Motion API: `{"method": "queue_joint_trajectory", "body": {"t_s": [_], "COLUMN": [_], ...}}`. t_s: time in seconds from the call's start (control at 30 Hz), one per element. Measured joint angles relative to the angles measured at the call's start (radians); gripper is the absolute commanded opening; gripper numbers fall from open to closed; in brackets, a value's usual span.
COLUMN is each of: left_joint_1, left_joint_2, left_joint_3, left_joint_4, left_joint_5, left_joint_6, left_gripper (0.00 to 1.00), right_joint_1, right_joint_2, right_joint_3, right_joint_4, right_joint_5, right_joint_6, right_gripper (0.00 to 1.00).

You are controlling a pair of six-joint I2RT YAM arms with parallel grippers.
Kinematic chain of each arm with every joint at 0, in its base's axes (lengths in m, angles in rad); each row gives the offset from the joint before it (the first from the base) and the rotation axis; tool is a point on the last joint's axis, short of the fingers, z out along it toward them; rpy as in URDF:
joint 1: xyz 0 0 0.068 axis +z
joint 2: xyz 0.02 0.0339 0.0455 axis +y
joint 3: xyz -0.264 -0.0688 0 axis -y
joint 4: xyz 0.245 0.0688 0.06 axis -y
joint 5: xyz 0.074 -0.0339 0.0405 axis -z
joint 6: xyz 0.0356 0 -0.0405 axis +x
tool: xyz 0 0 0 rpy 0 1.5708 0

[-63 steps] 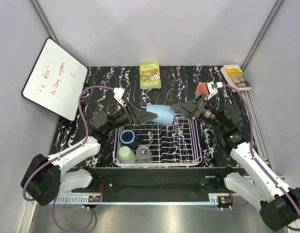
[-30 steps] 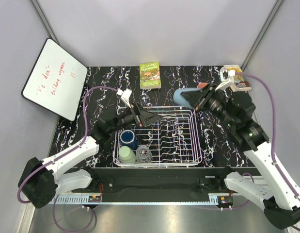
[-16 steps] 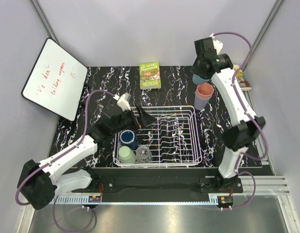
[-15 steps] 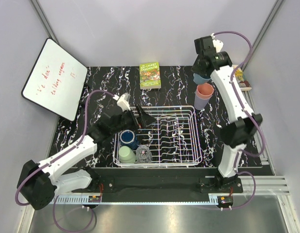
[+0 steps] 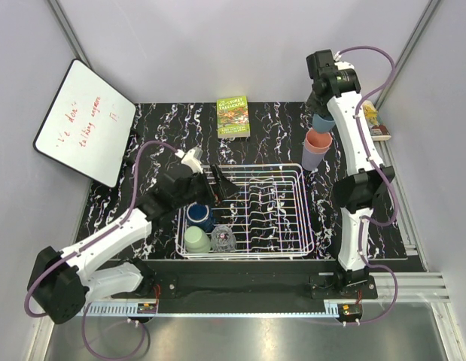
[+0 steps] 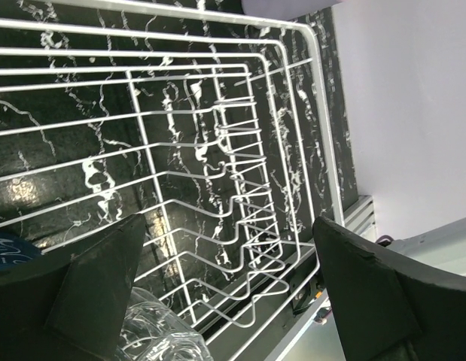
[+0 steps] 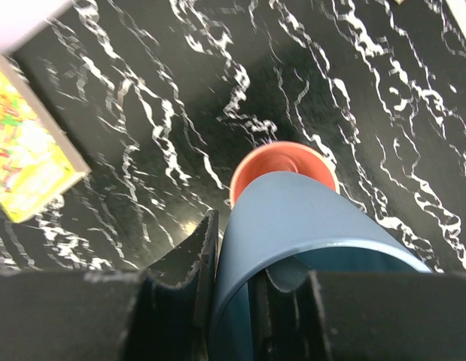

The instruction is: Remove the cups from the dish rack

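The salmon pink cup's opening [image 5: 318,141] [image 7: 284,160] faces up below, so my right gripper should next go down, nest the light blue cup into it and let go.
The white wire dish rack [image 5: 285,226] holds a dark blue cup [image 5: 199,213], a pale green cup [image 5: 196,239] and a clear glass cup [image 5: 223,239] at its left end. My left gripper [image 5: 220,185] hangs open over the rack's back left part. In the left wrist view the glass [image 6: 153,335] lies low between the fingers [image 6: 97,286], untouched. My right gripper [image 5: 321,113] is shut on a light blue cup [image 7: 308,218], one finger inside its wall and one outside. That cup hangs just above a salmon pink cup [image 5: 318,141], which is stacked on a lavender one [image 5: 313,162].
A green book [image 5: 233,116] lies at the table's back middle. A second book [image 5: 372,119] sits at the back right corner, close to the raised right arm. A whiteboard [image 5: 86,120] leans at the left. Grey walls close in on three sides.
The right arm swung away from the rack's back edge and carried the light blue cup over the salmon cup. The left gripper came down over the rack and opened wider.
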Motion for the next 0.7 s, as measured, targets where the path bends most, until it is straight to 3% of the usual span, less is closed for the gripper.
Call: {"method": "queue_joint_trajectory", "body": {"t_s": [0.6, 0.7], "left_joint_1": [0.0, 0.0], "left_joint_2": [0.032, 0.033], "left_joint_3": [0.0, 0.0], "left_joint_4": [-0.014, -0.014], "left_joint_5": [0.001, 0.001], "left_joint_6": [0.0, 0.0], "left_gripper": [0.97, 0.97], "right_joint_1": [0.0, 0.0], "right_joint_2": [0.033, 0.038], "right_joint_3": [-0.153, -0.19], "right_joint_4": [0.028, 0.045], "right_joint_5": [-0.013, -0.016], "right_joint_6": [-0.001, -0.001], "right_gripper": [0.0, 0.07]}}
